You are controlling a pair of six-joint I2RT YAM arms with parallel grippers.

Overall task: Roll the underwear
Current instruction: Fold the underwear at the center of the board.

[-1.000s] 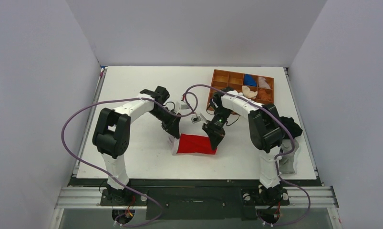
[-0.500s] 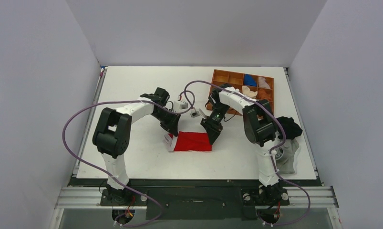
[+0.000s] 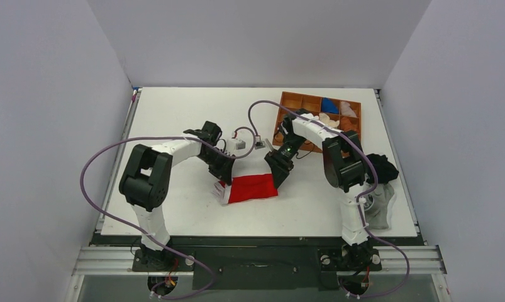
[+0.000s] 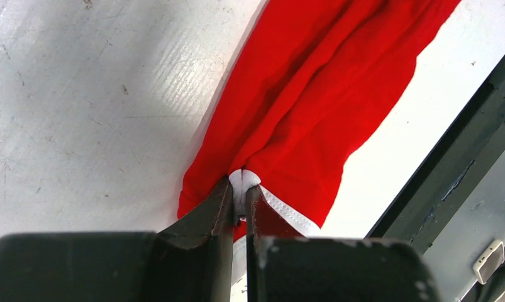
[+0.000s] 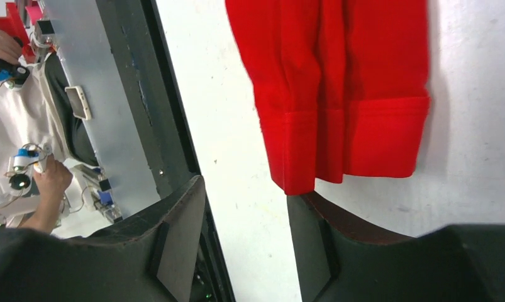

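Next, my left gripper draws the pinched white trim (image 3: 226,193) (image 4: 243,178) of the underwear slightly back toward the front bar, then releases it atop the table, as the red cloth bunches into folds.
The red underwear (image 3: 253,187) lies folded in a flat strip on the white table, between the two arms. My left gripper (image 3: 223,183) is at its left end. In the left wrist view this gripper (image 4: 238,196) is shut on the white trim of the underwear (image 4: 312,94). My right gripper (image 3: 279,178) is at the right end. In the right wrist view it (image 5: 246,195) stands open, and the folded hem of the underwear (image 5: 338,94) lies just past its fingertips, with nothing between them.
A brown compartment tray (image 3: 292,100) with blue and pale cloth pieces stands at the back right. A black garment (image 3: 383,167) and a grey garment (image 3: 382,211) lie at the table's right edge. The dark front rail (image 5: 136,94) runs close beside the right gripper.
My right gripper has opened and let go of the underwear's right end. The left gripper stays shut on the trim, and the underwear has shifted slightly left and back.
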